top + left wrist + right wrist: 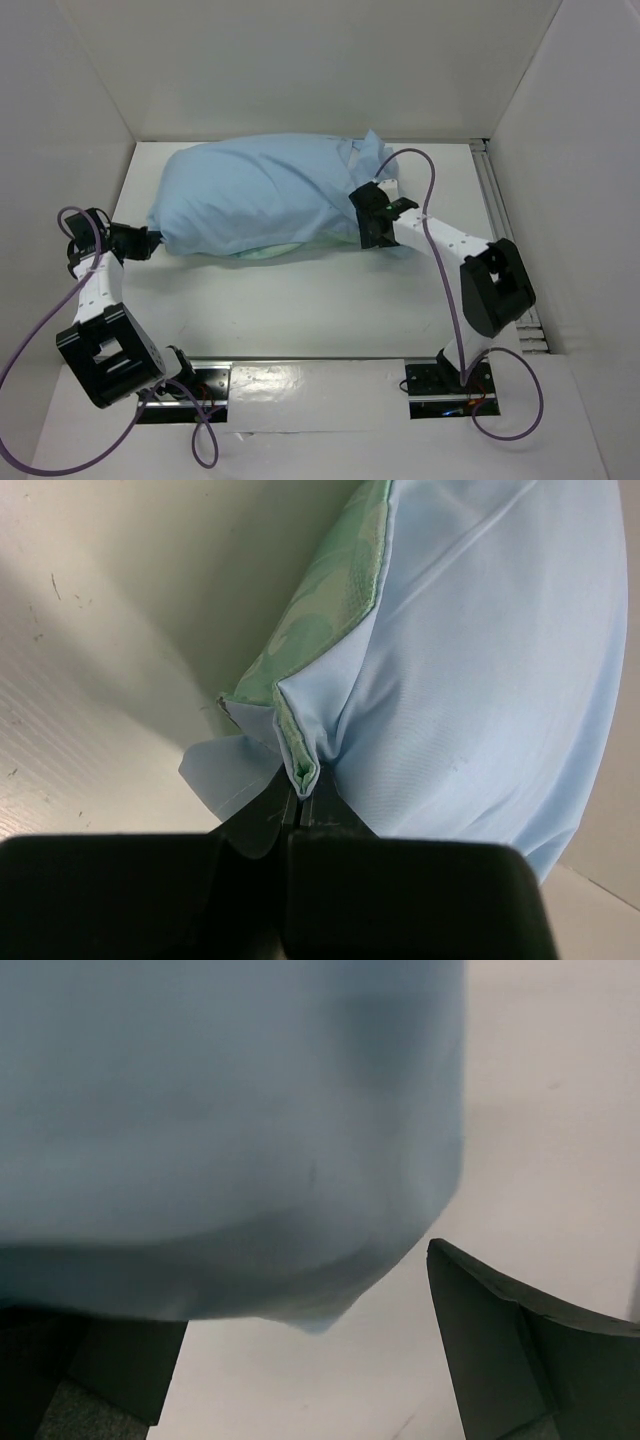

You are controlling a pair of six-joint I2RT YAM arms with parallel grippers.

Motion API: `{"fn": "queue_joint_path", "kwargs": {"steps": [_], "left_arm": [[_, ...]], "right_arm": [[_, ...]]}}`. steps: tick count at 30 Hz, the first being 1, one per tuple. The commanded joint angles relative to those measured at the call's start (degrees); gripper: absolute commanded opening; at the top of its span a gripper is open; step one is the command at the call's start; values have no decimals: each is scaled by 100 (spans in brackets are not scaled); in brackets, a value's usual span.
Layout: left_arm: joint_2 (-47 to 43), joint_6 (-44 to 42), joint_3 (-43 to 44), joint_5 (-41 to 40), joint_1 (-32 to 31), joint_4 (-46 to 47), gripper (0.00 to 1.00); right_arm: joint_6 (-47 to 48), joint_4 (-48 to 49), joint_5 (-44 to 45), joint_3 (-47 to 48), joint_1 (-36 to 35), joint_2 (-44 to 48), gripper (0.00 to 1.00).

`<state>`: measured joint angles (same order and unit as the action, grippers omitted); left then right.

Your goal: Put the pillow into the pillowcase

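Next I will raise the pillowcase's folded corner in my left gripper outward toward the table's back edge, turning the green bottom over, then release it while it is still high above the table.
The pillowcase (260,195) lies plump and full across the back of the table, pale blue face up, with a sea-green strip showing under its near edge (272,252). The pillow is hidden; no white fabric shows. My left gripper (155,243) is shut on a folded corner at the pillowcase's left end; the left wrist view shows the blue and green cloth (480,680) pinched between the closed jaws (303,785). My right gripper (365,215) is at the pillowcase's right end, open. In the right wrist view the blue cloth (220,1110) hangs over the left finger, apart from the right finger (500,1350).
White walls close in the table on the left, back and right. A metal rail (503,215) runs along the right side. Purple cables (430,180) loop off both arms. White table surface (300,300) lies between the pillowcase and the arm bases.
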<state>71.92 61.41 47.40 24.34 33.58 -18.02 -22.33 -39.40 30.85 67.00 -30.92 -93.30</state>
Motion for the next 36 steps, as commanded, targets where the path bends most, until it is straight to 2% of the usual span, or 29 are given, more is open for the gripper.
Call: {"fn": "queue_joint_path", "kwargs": {"steps": [1, 2, 6, 7, 10, 11, 13, 17, 19, 21, 23, 24, 27, 30, 36], "left_arm": [[-11, 29, 279, 291, -45, 97, 0], [-11, 29, 331, 291, -45, 97, 0], [-11, 29, 332, 343, -45, 97, 0], [-11, 81, 332, 344, -45, 97, 0], [-11, 82, 384, 344, -45, 97, 0], [-11, 82, 384, 344, -45, 97, 0], [-11, 82, 384, 344, -98, 97, 0], [-11, 143, 647, 396, -150, 97, 0], [-11, 274, 910, 396, -212, 97, 0], [234, 503, 1551, 326, -466, 150, 0], [462, 776, 2226, 431, -589, 150, 0], [611, 776, 3004, 484, -590, 45, 0], [613, 1162, 4098, 536, -266, -35, 0], [552, 1479, 4627, 826, 130, 106, 0], [340, 1787, 4874, 1091, 737, 211, 0]], "right_arm": [[-306, -489, 1607, 234, -37, -408, 100], [-307, -490, 1704, 234, -37, -409, 100], [-237, -113, 1643, -73, 15, -286, 81], [-289, -112, 1591, -73, 76, -199, 67], [-290, 99, 1591, -231, 77, -40, 46], [-290, 186, 1591, -231, 77, 74, 24], [-219, 319, 1669, -293, 77, 206, 0], [193, 521, 1513, 66, 138, 697, 0], [464, 521, 1249, 636, 331, 847, 0], [658, 416, 941, 1468, 550, 988, 0], [826, 214, 1010, 2164, 683, 1119, 0], [948, 65, 1011, 2786, 683, 1208, 0], [1204, -7, 1247, 3527, 947, 1726, 0], [1327, -67, 1440, 3767, 1070, 2166, 0], [1415, -420, 2083, 4092, 1070, 2553, 0]]}}
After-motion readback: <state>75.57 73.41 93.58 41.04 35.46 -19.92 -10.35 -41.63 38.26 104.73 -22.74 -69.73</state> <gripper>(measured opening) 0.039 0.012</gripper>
